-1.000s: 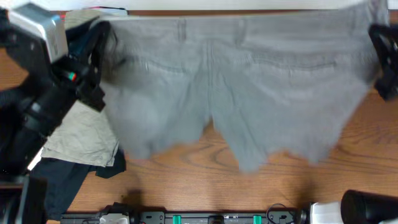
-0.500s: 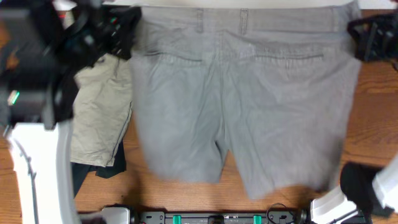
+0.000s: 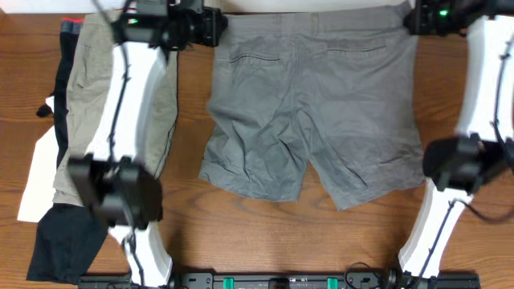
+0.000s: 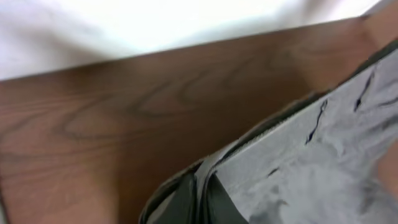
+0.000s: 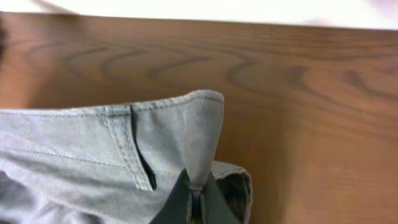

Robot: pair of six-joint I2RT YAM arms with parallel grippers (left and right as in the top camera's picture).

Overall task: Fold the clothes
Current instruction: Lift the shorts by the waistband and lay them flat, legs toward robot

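Observation:
My right gripper is holding the corner of the shorts' waistband and will next lower it onto the far part of the tabletop below and let go. The legs of the shorts already lie spread.
The grey shorts are held spread over the table, back pockets up, waistband at the far edge and legs toward the front. My left gripper is shut on the waistband's left corner; the left wrist view shows the grey shorts pinched between its fingers. My right gripper is shut on the waistband's right corner; the right wrist view shows a fold of the grey shorts beside a belt loop held between its fingers.
Khaki-tan shorts lie left of the grey ones under the left arm. A black garment and a white one lie at the front left. The table's far edge runs just behind both grippers.
Both grippers have carried the waistband toward the far edge and lowered it. The shorts hung stretched and close to the camera; now they are lower, with the waistband still held above the table.

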